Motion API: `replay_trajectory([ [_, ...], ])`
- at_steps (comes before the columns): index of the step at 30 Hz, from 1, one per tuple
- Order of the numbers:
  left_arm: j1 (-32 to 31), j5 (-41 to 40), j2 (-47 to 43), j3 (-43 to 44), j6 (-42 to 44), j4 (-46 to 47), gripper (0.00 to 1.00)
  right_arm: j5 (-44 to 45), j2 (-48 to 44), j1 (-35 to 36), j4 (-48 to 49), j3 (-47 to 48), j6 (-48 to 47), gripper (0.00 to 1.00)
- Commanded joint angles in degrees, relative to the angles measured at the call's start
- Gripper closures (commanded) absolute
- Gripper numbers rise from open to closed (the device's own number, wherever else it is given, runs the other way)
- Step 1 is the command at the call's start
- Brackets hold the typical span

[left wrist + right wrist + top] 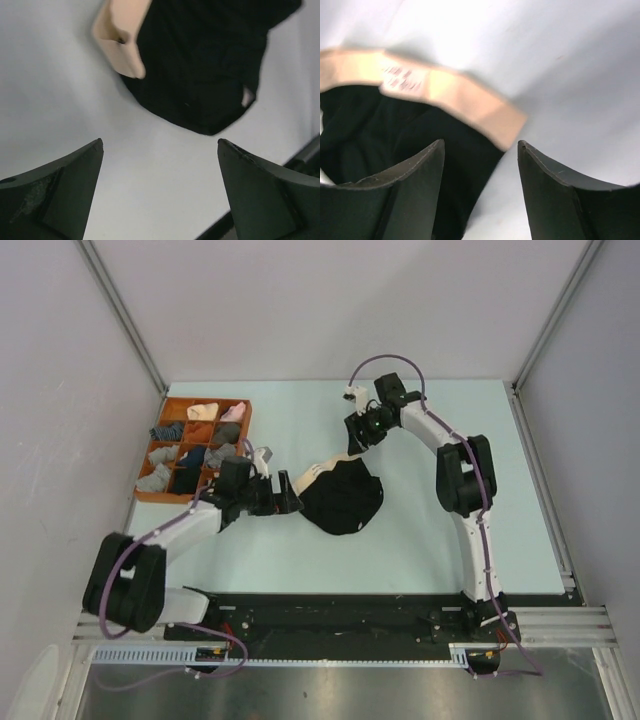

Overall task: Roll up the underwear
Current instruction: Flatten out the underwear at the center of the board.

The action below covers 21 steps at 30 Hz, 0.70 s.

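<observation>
The far end of the cream-beige waistband is just past my right gripper's open fingers. I need to lower my right gripper onto it next and close.
The black underwear with a cream-beige waistband lies crumpled in the middle of the table. My left gripper is open and empty at its left edge, just short of the fabric; in the left wrist view the underwear and its band lie ahead of the fingertips. My right gripper is open above the far edge of the underwear; in the right wrist view the band and black fabric sit just beyond and under the left fingertip.
An orange compartment tray with several small rolled bundles stands at the far left. The black front rail runs along the near table edge; it also shows in the left wrist view.
</observation>
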Motion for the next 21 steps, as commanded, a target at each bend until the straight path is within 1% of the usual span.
replay_trajectory([
  [1,-0.09,-9.07,9.76,7.02,-1.63,2.91,0.0,4.78,5.07,-0.79,-1.08,8.15,5.9,0.37],
  [5,-0.09,-9.95,16.8,10.97,-1.72,3.7,0.04,7.77,7.09,-0.78,-0.81,9.3,5.46,0.38],
  [7,-0.09,-9.69,18.84,11.86,-1.98,4.31,0.05,7.25,7.53,-1.22,-0.9,9.04,5.46,0.39],
  [8,-0.09,-9.86,20.33,12.56,-2.07,4.32,0.08,6.55,7.62,-1.22,-1.25,8.95,5.37,0.41],
  [10,-0.09,-9.69,21.57,13.09,-1.98,4.23,0.1,5.84,7.89,-0.87,-1.6,8.16,4.76,0.41],
  [11,0.0,-9.6,22.97,13.79,-1.9,4.23,0.15,5.49,7.89,-0.78,-1.52,7.9,4.58,0.42],
  [13,0.0,-9.42,24.12,14.5,-1.46,4.23,0.2,3.83,8.41,-0.7,-1.25,7.54,5.28,0.43],
  [15,0.0,-9.86,25.35,15.55,-1.28,4.23,0.25,2.85,9.29,-0.61,-1.51,7.98,5.98,0.46],
  [16,0.0,-9.95,25.62,15.82,-0.93,4.14,0.29,2.33,9.9,-0.26,-1.6,8.59,6.25,0.48],
  [18,0.09,-10.3,26.05,16.34,-0.58,3.79,0.32,2.06,10.44,-0.08,-2.13,9.12,6.42,0.53],
  [19,0.0,-10.3,26.14,16.43,-0.4,3.61,0.35,1.88,10.7,-0.08,-2.31,9.65,6.6,0.57],
  [20,0.0,-10.3,26.15,16.52,-0.23,3.53,0.42,1.8,10.96,-0.08,-2.31,9.83,6.6,0.64],
  [21,0.0,-10.13,26.23,16.35,-0.05,3.44,0.47,1.79,11.05,-0.08,-2.31,10.09,6.69,0.69],
])
